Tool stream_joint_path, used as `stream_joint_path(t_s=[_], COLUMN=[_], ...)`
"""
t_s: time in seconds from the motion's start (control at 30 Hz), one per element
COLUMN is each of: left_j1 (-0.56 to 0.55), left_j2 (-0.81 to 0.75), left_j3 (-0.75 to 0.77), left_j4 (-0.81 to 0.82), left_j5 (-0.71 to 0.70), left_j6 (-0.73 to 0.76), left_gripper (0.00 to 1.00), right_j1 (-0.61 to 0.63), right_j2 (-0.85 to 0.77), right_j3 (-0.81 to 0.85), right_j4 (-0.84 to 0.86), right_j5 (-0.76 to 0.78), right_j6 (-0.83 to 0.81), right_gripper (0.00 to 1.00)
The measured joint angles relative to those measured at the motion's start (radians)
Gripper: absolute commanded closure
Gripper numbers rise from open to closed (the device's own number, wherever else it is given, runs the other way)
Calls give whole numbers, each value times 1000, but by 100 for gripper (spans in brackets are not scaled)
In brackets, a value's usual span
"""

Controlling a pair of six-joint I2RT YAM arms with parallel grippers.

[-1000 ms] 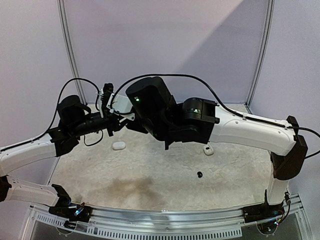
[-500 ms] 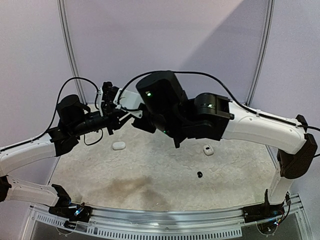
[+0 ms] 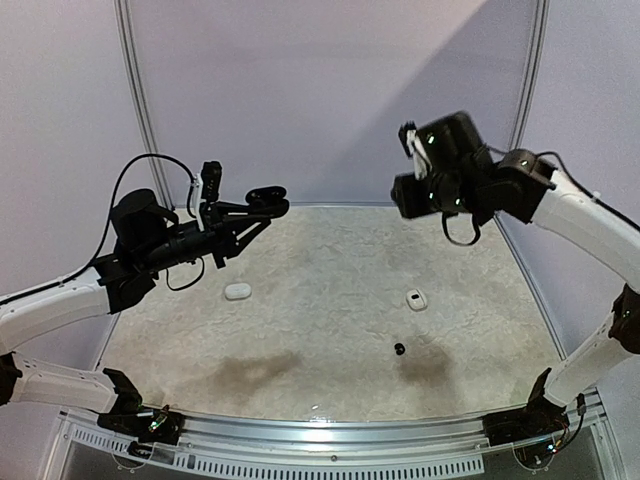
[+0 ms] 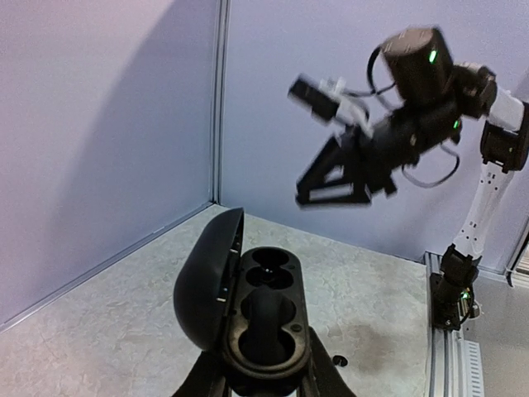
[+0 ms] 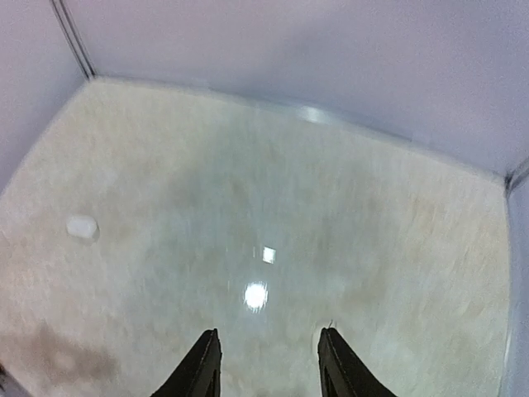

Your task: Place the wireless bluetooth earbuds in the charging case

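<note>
The black earbud (image 3: 399, 348) lies loose on the tabletop outside the open case (image 3: 268, 192), so I should move my right gripper down and back toward the base onto it.
My left gripper (image 3: 252, 207) is shut on an open black charging case (image 3: 268, 192) and holds it high above the table's back left. In the left wrist view the case (image 4: 266, 310) stands between my fingers with its lid (image 4: 207, 277) swung left. Its wells look dark, and I cannot tell whether a bud sits inside. A tiny black earbud (image 3: 399, 348) lies on the table, also visible in the left wrist view (image 4: 339, 360). My right gripper (image 3: 406, 193) is open and empty, raised at the back right, well apart from the case (image 5: 269, 335).
Two small white rounded pieces lie on the table, one at the left (image 3: 237, 291) and one at the right (image 3: 416, 299); they are too small to tell bud from case. The left one shows in the right wrist view (image 5: 81, 226). Walls enclose the back.
My right arm has pulled away from the case, swinging right and down to the back right. My left gripper still holds the open case in the same place.
</note>
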Motion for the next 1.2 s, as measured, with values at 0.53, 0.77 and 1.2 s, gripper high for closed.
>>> stream_joint_path(t_s=[0.53,0.77,1.2], left_j1=[0,0,0], left_j2=[-13,-17,-16], left_j3=[-4,-17,-17], left_j4=[-5,2,9], left_j5=[57,169,193], left_j6=[16,25,26], left_gripper=[100,100,100], right_j1=[-43,-44,-44], right_j2=[100,107,162], right_j3=[-570,-642,-686], right_j4=[-25,75,184], right_j5=[-340,-404,-459], right_j6=[331,314,314], right_gripper=[72,80,84])
